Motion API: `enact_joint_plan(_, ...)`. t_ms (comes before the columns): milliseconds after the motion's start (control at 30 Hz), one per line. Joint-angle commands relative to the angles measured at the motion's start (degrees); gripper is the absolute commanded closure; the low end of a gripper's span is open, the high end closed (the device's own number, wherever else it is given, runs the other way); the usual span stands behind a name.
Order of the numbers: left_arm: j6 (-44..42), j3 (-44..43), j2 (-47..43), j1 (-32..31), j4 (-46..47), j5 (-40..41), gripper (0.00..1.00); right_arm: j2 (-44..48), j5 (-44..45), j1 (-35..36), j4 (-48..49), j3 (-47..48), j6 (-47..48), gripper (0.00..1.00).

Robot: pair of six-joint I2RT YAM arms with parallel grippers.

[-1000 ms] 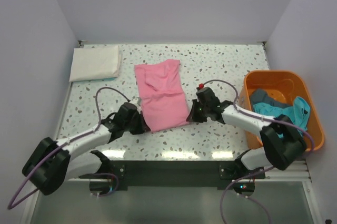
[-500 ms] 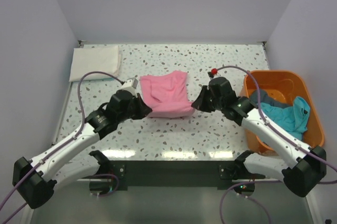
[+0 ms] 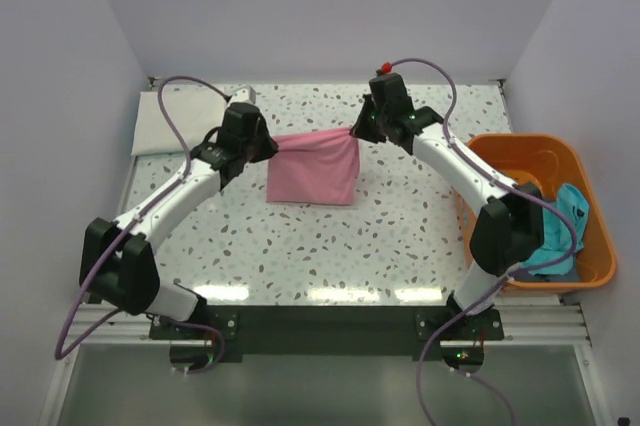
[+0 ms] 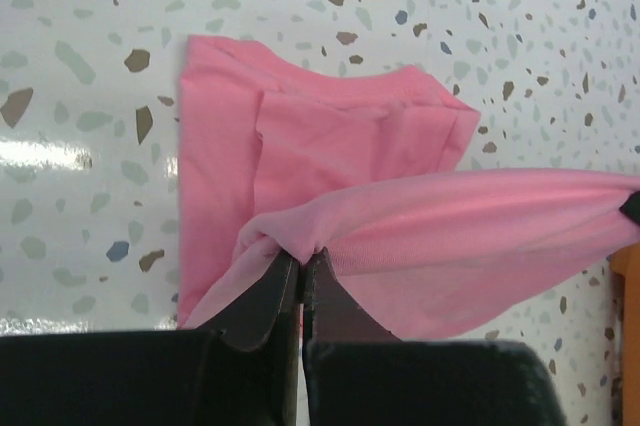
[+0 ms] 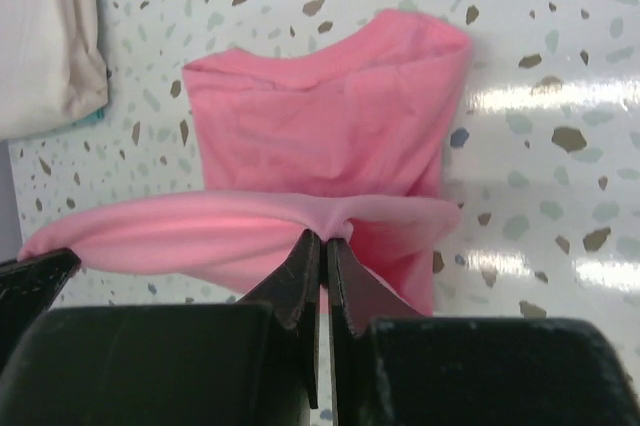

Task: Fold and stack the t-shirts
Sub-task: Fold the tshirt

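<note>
Next, my left gripper moves outward and down onto the pink t-shirt's far end point(image 4: 225, 66). It releases the t-shirt's corner there, since that end lies outward of and below it.
The pink t-shirt point(image 3: 312, 168) hangs stretched between my two grippers over the back middle of the table, its lower part resting on the table. My left gripper point(image 3: 272, 145) is shut on its left corner point(image 4: 300, 246). My right gripper point(image 3: 357, 130) is shut on its right corner point(image 5: 340, 229). The held edge runs taut between them, above the rest of the shirt point(image 5: 320, 116). A folded white t-shirt point(image 3: 178, 120) lies at the back left. The teal t-shirt point(image 3: 545, 226) and grey t-shirt point(image 3: 500, 186) lie in the basket.
An orange plastic basket point(image 3: 520, 151) stands at the right edge of the speckled table point(image 3: 330, 256). White walls close in the back and both sides. The white shirt's corner shows in the right wrist view point(image 5: 45, 36).
Both grippers have lifted the shirt's near edge and carried it away from the arm bases toward the back of the table, folding it over the rest of the shirt.
</note>
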State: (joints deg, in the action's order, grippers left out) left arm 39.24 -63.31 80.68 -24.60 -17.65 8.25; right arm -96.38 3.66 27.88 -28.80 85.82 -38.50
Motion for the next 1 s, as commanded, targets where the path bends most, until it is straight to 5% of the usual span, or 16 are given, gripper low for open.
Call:
enact_joint_plan(0, -3.64, -5.50, 6.31, 2.62, 2.09, 2.91, 1.00, -6.44, -0.49, -2.65, 0.06, 7.59, 1.76, 1.00)
enact_joint_plan(233, -3.56, -15.51, 20.02, 7.10, 3.76, 3.35, 1.00, -22.79, -3.57, -7.39, -2.31, 20.34, -0.17, 1.00)
enact_joint_plan(300, -3.74, -19.28, 24.94, 8.07, 3.59, 2.12, 0.83, -25.60, -3.57, -7.92, -2.06, 23.33, -0.35, 1.00)
enact_joint_plan(333, -3.82, -20.53, 26.35, 8.77, 3.06, 1.95, 0.75, -28.31, -5.23, -8.54, -1.62, 25.25, -0.26, 0.90)
enact_joint_plan(367, -4.17, -21.58, 28.63, 8.95, 2.71, 1.16, 0.39, -29.56, -6.90, -8.80, -0.74, 26.32, 0.09, 0.73)
enact_joint_plan(400, -4.35, -23.25, 29.43, 9.13, 2.53, 0.72, 0.23, -30.79, -8.65, -9.50, -0.91, 27.72, 0.79, 0.43)
enact_joint_plan(467, -5.22, -23.88, 30.23, 9.31, 2.79, -1.12, 0.00, -33.52, -10.86, -9.86, -2.22, 31.75, 1.93, 0.03)
enact_joint_plan(600, -8.91, -21.17, 28.48, 9.31, 3.67, -3.24, 0.00, -32.65, -11.30, -10.21, -3.38, 33.54, 5.80, 0.01)
enact_joint_plan(967, -14.46, -11.84, 30.49, 9.31, 6.84, -16.33, 0.00, -6.74, -13.59, -10.04, 10.60, -6.17, 8.26, 0.01)
